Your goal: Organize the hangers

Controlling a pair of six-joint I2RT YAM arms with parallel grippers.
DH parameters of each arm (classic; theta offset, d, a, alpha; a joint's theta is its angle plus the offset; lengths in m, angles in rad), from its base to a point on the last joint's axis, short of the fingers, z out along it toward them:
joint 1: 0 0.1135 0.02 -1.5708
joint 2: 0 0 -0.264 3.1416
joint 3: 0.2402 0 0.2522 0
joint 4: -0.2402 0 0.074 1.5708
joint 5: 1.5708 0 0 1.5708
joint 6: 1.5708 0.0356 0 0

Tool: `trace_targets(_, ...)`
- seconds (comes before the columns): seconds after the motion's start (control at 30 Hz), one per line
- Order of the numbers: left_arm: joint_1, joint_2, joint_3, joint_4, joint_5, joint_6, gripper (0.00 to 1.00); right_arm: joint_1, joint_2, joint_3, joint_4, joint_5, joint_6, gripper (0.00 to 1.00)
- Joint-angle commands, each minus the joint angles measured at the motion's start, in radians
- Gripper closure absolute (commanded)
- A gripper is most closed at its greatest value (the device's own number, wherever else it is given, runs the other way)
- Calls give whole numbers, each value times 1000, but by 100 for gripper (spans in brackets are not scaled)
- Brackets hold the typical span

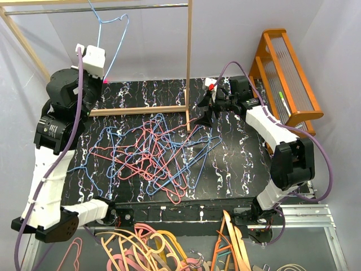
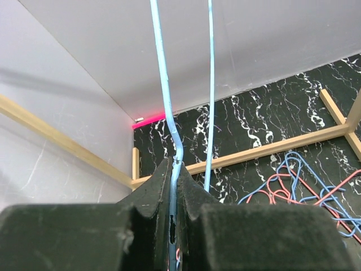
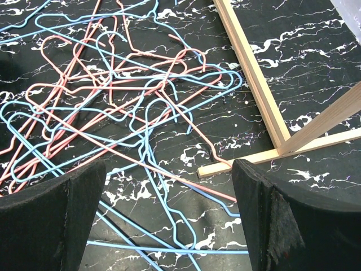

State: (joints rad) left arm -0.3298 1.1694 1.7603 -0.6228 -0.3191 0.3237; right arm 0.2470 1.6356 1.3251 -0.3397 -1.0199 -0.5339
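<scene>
I will move my left gripper to the right in the top view along the metal bar (image 1: 113,8) and slightly down next, because the hanger's hook crosses that bar.
A tangled pile of thin pink-red and light blue wire hangers (image 1: 152,152) lies in the middle of the black marble table; it also shows in the right wrist view (image 3: 113,96). My left gripper (image 1: 93,56) is raised at the back left and shut on one light blue hanger (image 1: 113,34), whose hook reaches up near the metal rail (image 1: 113,8). In the left wrist view the jaws (image 2: 174,169) pinch its wire (image 2: 163,84). My right gripper (image 1: 208,110) is open and empty above the pile's right edge (image 3: 168,169), by the rack's foot.
The wooden rack frame has an upright post (image 1: 189,62) and base bars (image 3: 254,73) on the table. An orange wooden stand (image 1: 287,79) is at the back right. Thicker orange, pink and cream hangers (image 1: 152,248) lie below the table's near edge.
</scene>
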Motion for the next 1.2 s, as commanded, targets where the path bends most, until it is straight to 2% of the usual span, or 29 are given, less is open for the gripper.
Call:
trace_targets(0.0,-4,-31,34,52,-31,41,100,-2,-15,15,30,-26,-11,2)
trace_targets(0.5,-3,145,28,124,-70,100,100,-3,-20,19,10,-21,-29,2)
trace_targets(0.67,-3,144,6,90,-70,63,100,-6,-33,5,-1,-17,-29,2)
trace_targets(0.77,-3,106,-57,85,-69,28,100,-5,-26,9,0,16,57,2)
trace_targets(0.8,-3,90,-82,87,-65,13,95,-6,-14,32,-33,23,68,2)
trace_targets(0.83,-4,68,-108,94,-53,1,80,-5,0,59,-82,32,69,2)
trace_targets(0.87,-3,45,-139,105,-47,-9,64,-5,12,88,-129,44,68,2)
trace_targets(0.9,-4,17,-169,121,-48,-22,38,-6,23,114,-174,62,57,2)
trace_targets(0.93,-4,-14,-194,141,-59,-34,16,-6,25,131,-214,86,40,2)
trace_targets(0.97,-3,-40,-216,159,-68,-40,5,-8,18,131,-220,115,47,2)
trace_targets(1.1,-3,-91,-229,177,-102,-11,3,-9,-76,40,-56,270,211,2)
trace_targets(1.17,-3,-90,-209,165,-111,-8,3,-8,-100,33,-45,314,258,2)
